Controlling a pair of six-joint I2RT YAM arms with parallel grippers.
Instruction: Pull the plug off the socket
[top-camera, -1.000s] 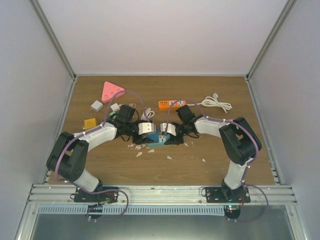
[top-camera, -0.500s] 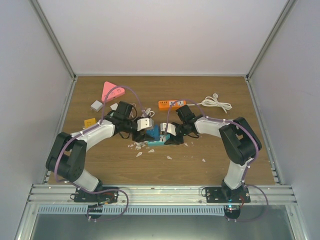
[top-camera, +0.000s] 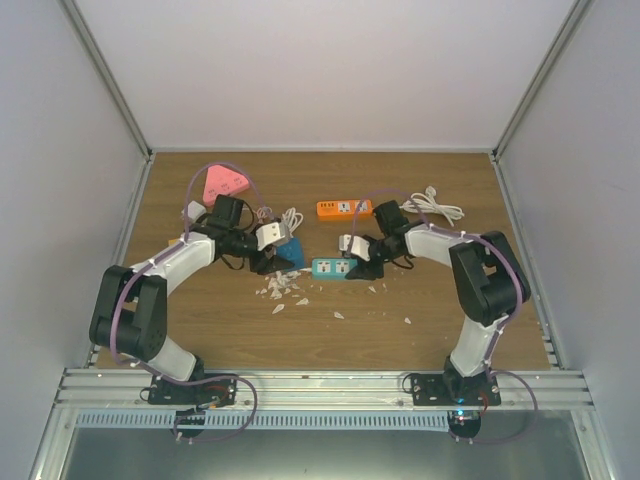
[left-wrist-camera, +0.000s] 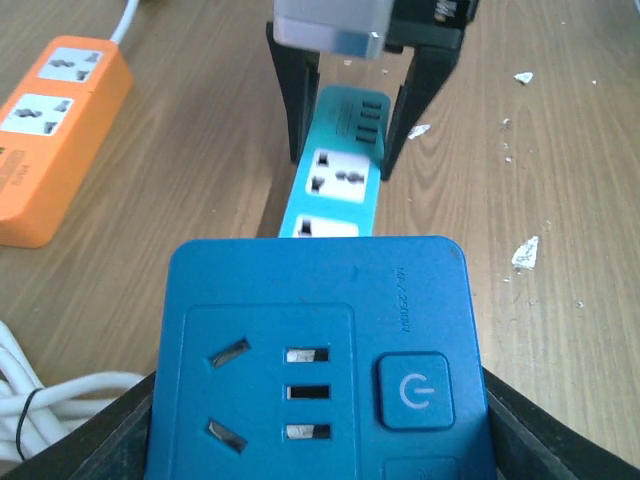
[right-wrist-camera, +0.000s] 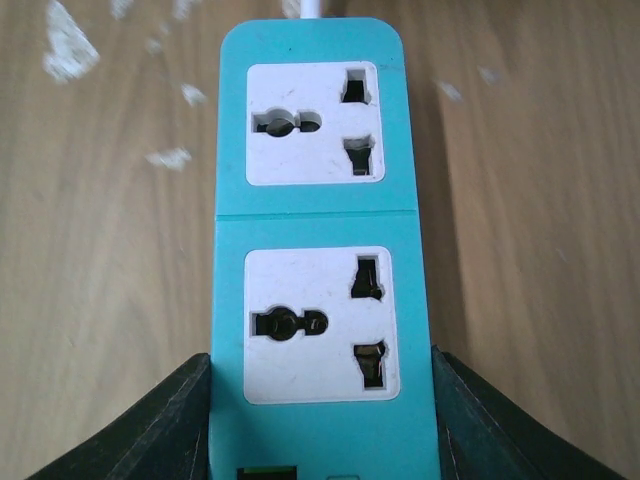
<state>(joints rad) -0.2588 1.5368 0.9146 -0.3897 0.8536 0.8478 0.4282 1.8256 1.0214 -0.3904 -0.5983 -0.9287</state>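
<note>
The tabletop farther to the left of my left gripper in the top view is bare and clear of chips, so I will carry the plug there, lower it and release it.
The plug is a dark blue cube adapter (left-wrist-camera: 315, 350) with its own sockets and a power button. My left gripper (left-wrist-camera: 320, 425) is shut on it and holds it apart from the socket strip; it also shows in the top view (top-camera: 287, 257). The socket is a teal power strip (right-wrist-camera: 318, 250) with two white outlets, both empty. My right gripper (right-wrist-camera: 322, 425) is shut on its near end. In the top view the strip (top-camera: 333, 267) lies on the table, a short gap right of the plug. The left wrist view shows the strip (left-wrist-camera: 338, 185) between the right gripper's fingers (left-wrist-camera: 290, 100).
An orange power strip (top-camera: 344, 208) and a coiled white cable (top-camera: 432, 205) lie behind the right arm. A pink triangular strip (top-camera: 220, 182), a white adapter (top-camera: 193, 210) and another white cable (top-camera: 290, 222) lie at the back left. White chips (top-camera: 280, 292) litter the table's middle.
My left gripper has moved left and back with the blue plug, which has come off the teal strip. The right gripper and strip have shifted slightly right.
</note>
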